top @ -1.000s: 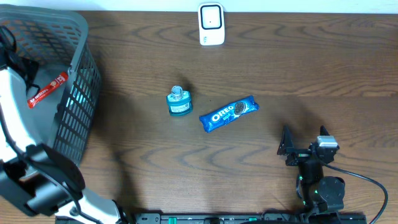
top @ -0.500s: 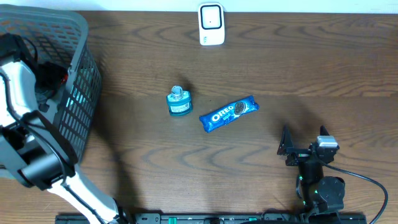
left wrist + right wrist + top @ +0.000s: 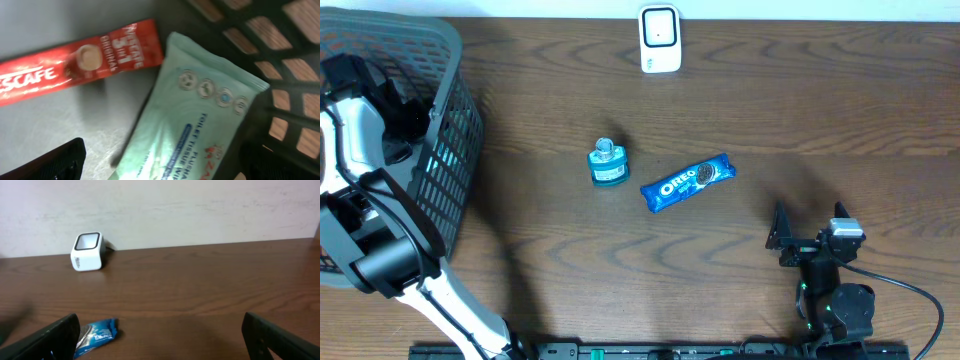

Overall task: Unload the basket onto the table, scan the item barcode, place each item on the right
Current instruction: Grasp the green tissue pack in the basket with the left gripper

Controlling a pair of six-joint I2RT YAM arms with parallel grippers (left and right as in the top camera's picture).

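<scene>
I will lower my left gripper over the printed middle of the wipes pack (image 3: 184,141) and close it, because the pack is below it, not yet between the open fingers.
Down inside the grey basket (image 3: 455,130), my left gripper (image 3: 402,118) is open. In the left wrist view its gripper (image 3: 165,169) is above a pale green pack of flushable wipes (image 3: 200,120), with one dark finger (image 3: 55,162) on the left. A red Nescafe stick (image 3: 75,65) lies beside the pack on the basket floor. The white barcode scanner (image 3: 660,38) stands at the table's far edge. A blue Oreo pack (image 3: 687,181) and a small teal bottle (image 3: 608,163) sit mid-table. My right gripper (image 3: 810,240) rests open near the front edge, holding nothing.
The basket's dark lattice wall (image 3: 280,75) rises close to the right of the wipes. In the right wrist view the scanner (image 3: 87,251) stands by the back wall, and the Oreo pack (image 3: 97,335) lies near my right gripper (image 3: 162,340).
My left arm has swung deeper into the basket and now covers the red stick in the overhead view. The right arm has not moved.
</scene>
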